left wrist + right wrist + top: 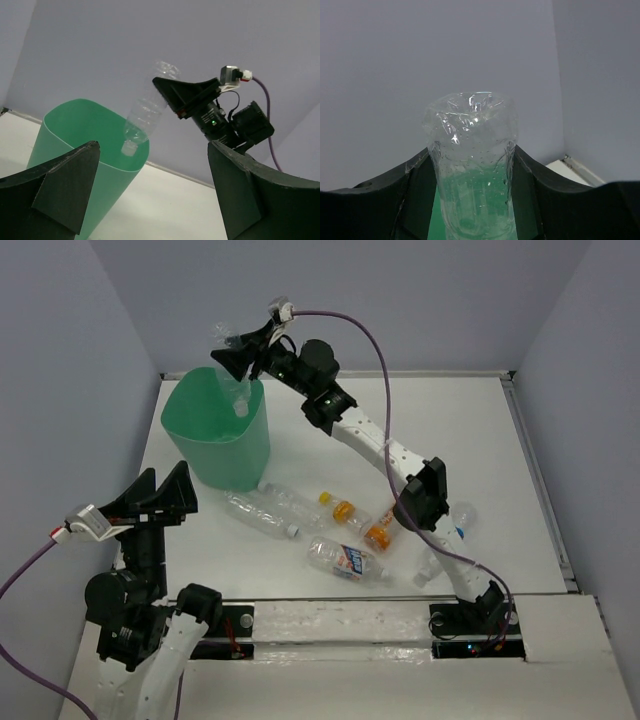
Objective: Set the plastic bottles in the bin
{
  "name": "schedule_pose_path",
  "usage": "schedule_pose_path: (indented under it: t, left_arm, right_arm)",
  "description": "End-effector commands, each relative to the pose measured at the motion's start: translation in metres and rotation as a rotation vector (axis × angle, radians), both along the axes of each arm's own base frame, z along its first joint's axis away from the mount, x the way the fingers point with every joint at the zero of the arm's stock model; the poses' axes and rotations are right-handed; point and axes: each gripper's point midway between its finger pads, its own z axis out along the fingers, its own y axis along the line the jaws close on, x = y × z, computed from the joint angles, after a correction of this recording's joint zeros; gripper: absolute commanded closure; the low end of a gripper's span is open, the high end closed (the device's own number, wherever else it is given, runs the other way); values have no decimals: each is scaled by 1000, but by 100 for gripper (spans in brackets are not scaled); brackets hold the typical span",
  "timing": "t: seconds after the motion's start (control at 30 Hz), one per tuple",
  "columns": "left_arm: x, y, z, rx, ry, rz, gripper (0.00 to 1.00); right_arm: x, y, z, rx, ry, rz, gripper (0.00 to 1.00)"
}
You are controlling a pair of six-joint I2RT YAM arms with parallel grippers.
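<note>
My left gripper moves down to the right in the top view next, tipping its fingers onto the clear bottle's base end (244, 506), since that bottle is nearest.
My right gripper (238, 352) is shut on a clear unlabelled plastic bottle (238, 392). The bottle hangs with its white cap down, in the open mouth of the mint-green bin (228, 455). In the right wrist view the crumpled bottle base (470, 125) stands between the black fingers (415, 185), with green showing through it. The left wrist view shows that bottle (145, 112) over the bin (75, 125). My left gripper (166, 480) is open and holds nothing, near the bin's front left. Several more bottles (345, 560) lie on the table.
The loose bottles lie in front of the bin: two clear ones (262, 515), two with orange labels (343, 508), one with a blue label (457, 527), and a sixth under the right arm. Grey walls close in the table; a raised strip (540, 480) runs along its right edge.
</note>
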Motion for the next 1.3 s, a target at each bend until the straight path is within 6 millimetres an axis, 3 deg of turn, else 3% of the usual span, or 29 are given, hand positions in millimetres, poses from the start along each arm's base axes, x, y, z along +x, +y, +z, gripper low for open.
schedule_pose_path:
  t: [0.0,0.03,0.07,0.13,0.2,0.3,0.4,0.43,0.47,0.53,0.67,0.73,0.83,0.97,1.07,1.1,1.27]
  left_arm:
    - [2,-1,6,1,-24,3,1]
    - [3,-1,6,0,-20,2,1]
    - [6,-3,3,-6,-6,-5,1]
    - [11,-6,-3,-16,28,-18,1]
    - [19,-14,-6,-35,66,-53,1]
    - [29,-25,-32,-51,182,-101,1]
    - [40,-37,-74,-74,351,-140,1]
    - [42,-40,-83,-90,387,-148,1]
    - [44,-42,-92,-106,418,-158,1]
    - [49,-56,-119,-143,505,-211,3]
    - [60,-68,-170,-195,658,-231,6]
    - [65,-67,-197,-210,729,-197,6]
    - [72,-61,-224,-245,797,-128,6]
    - [77,-54,-251,-262,877,-51,5]
    - [80,-49,-270,-261,932,-1,1]
    - [80,-48,-280,-255,966,16,1]
    - [89,-43,-290,-238,994,75,1]
  right_arm:
    - [-38,-3,57,127,-91,43,40]
    - [-34,0,47,107,-78,36,33]
    - [-32,3,40,86,-60,39,16]
    - [-31,5,30,40,-36,42,1]
    - [-32,4,28,11,-33,32,0]
    - [-35,-7,33,-32,-22,-2,0]
    - [-44,-27,39,-75,-30,-50,0]
    - [-59,-45,66,-58,-58,-61,0]
    - [-54,-47,35,-121,-8,-90,1]
    - [-56,-69,21,-171,8,-167,1]
    - [-60,-146,-36,-278,120,-375,1]
    - [-82,-180,-69,-324,175,-399,1]
    - [-111,-211,-113,-389,238,-401,1]
    - [-137,-236,-150,-427,308,-399,1]
    - [-150,-246,-166,-441,335,-375,1]
    - [-154,-245,-168,-445,337,-356,1]
    - [-170,-245,-177,-455,347,-294,1]
